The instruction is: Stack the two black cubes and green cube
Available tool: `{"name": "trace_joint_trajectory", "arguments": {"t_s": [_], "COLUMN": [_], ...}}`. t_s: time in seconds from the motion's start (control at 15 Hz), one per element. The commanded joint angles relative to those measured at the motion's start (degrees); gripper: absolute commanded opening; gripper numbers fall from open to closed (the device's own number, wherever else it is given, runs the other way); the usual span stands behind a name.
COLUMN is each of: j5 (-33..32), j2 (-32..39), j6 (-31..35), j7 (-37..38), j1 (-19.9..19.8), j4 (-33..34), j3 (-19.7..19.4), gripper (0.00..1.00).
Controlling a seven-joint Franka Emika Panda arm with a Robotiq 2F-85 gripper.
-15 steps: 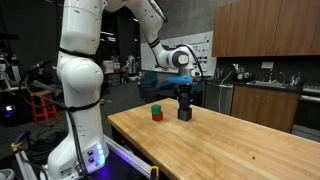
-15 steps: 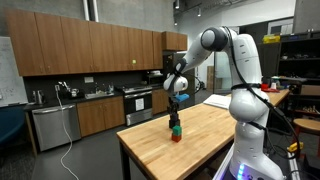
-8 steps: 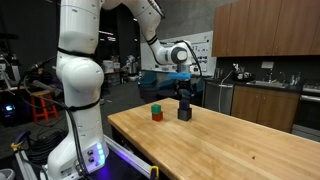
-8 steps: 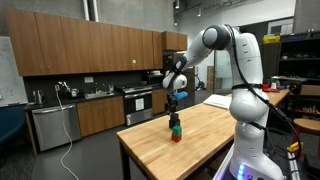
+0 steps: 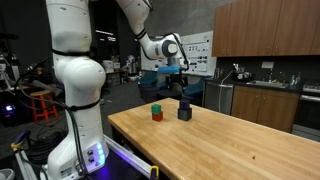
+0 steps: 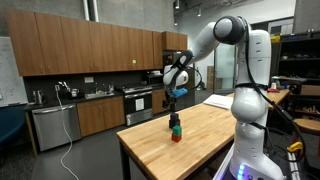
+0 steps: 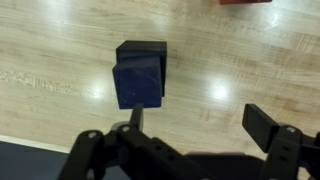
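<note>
I need to move my gripper away from the black stack next and lower it to the green cube (image 5: 156,107).
Two cubes stand stacked on the wooden table, the upper dark blue cube (image 5: 184,103) (image 7: 137,83) resting on the lower black cube (image 5: 184,114) (image 7: 143,50). In the wrist view the top one sits a little askew. The green cube (image 5: 156,107) (image 6: 175,129) stands a short way beside the stack and looks to sit on a small red cube (image 5: 156,116) (image 6: 177,137). My gripper (image 5: 181,80) (image 6: 176,93) (image 7: 200,122) hangs above the stack, open and empty, with its fingers (image 7: 270,125) clear of the cubes.
The wooden table (image 5: 230,145) (image 6: 200,135) stretches wide beyond the cubes, which stand near one end of it. The red cube's edge (image 7: 245,2) shows at the top of the wrist view. Cabinets and a counter (image 5: 265,100) stand behind.
My gripper has opened, let go of the upper dark blue cube on the stack, and risen up and sideways away from it. The cubes have not moved.
</note>
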Motion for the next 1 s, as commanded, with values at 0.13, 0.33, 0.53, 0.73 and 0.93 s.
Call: {"name": "trace_joint_trajectory", "arguments": {"t_s": [0.13,0.33,0.53,0.73,0.93], "j5": [1.0,1.3,2.5,5.1,8.2], "j2": [-5.4,-5.6,-5.3,-5.7,-6.0], "j6": [4.2,6.1,7.4,8.1,7.9], "j7": [3.3,3.2,2.5,1.4,-0.4], "j1": [1.8,2.3,2.4,2.8,3.5], "j4": [-8.7,-12.1,-14.8,-17.0,-18.2], "j3": [1.9,2.5,2.5,2.7,3.0], "gripper": [1.00,1.00,1.00,1.00,1.00]}}
